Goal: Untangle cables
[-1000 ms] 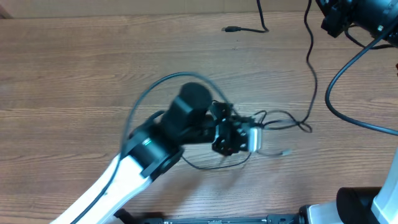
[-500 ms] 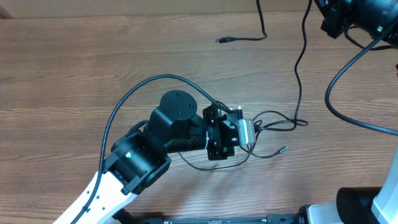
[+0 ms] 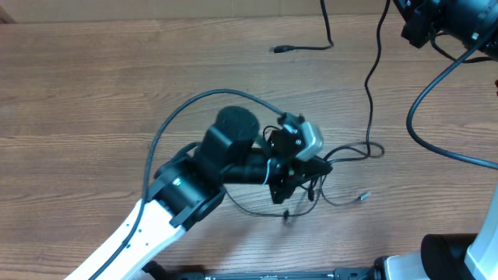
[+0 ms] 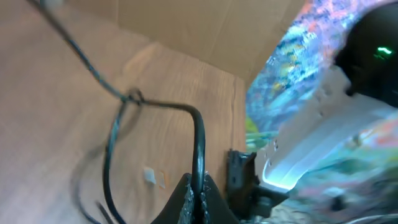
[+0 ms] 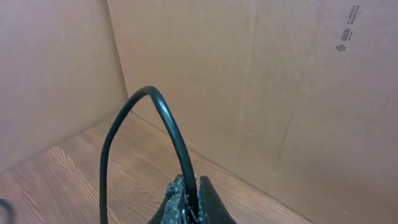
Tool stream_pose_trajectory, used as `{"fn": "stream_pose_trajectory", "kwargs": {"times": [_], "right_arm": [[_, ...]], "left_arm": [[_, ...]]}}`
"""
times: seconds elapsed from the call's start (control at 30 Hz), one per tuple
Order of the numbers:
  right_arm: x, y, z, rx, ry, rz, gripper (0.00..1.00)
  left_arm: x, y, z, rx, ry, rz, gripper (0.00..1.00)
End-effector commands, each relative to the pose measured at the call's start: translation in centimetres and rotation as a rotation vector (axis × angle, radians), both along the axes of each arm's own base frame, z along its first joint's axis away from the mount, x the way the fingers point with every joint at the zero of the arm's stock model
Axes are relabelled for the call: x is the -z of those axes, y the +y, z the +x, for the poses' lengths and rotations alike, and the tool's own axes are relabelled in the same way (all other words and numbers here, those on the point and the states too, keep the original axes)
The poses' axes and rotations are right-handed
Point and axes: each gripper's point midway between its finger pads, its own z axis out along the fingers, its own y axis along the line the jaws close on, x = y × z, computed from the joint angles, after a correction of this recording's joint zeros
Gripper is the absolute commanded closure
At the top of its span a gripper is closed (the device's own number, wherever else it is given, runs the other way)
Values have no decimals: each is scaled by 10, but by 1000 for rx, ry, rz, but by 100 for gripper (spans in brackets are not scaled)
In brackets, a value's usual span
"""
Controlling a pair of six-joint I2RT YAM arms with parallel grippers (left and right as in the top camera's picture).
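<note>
The cord leading into a small knot (image 4: 133,97) goes down toward the table next, to the right in the overhead view, and then my left gripper releases it.
The cables are thin black cords. One small tangle (image 3: 346,152) lies on the wooden table just right of my left gripper (image 3: 313,166). From it a strand (image 3: 370,85) runs up toward the top edge, and a loose plug end (image 3: 362,196) lies below it. A separate cord with a plug (image 3: 278,49) lies at the top. In the left wrist view my left gripper (image 4: 196,196) is shut on a cord (image 4: 199,137) that leads to a small knot (image 4: 133,97). My right gripper (image 5: 191,200) is shut on an arching cord (image 5: 155,99). Its fingers do not show in the overhead view.
The right arm's body (image 3: 455,19) fills the top right corner, with its thick wire (image 3: 420,109) looping down the right side. The left arm's thick wire (image 3: 175,117) arcs over its wrist. A white base (image 3: 455,260) stands at the bottom right. Cardboard walls (image 5: 249,74) close the back.
My left wrist has rolled and lifted slightly up and right, still shut on its cord. The loose plug end has shifted a little to the right and front. The right arm has not moved.
</note>
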Motion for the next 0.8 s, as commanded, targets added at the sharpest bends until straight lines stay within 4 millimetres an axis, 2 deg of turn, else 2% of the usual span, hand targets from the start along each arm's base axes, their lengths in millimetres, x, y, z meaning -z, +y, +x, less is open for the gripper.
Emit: {"fn": "stream_pose_trajectory", "kwargs": {"times": [0.0,0.3,0.77], "right_arm": [[-6,0,-4,6,-21,-1,96],[-6,0,-4,6,-21,-1,96],[-6,0,-4,6,-21,-1,96]], "left_arm": [[15,-12,5,-42,229,18,96],[63,-37,28,-40,280,79,96],[102,-88,27,22,242,74,96]]}}
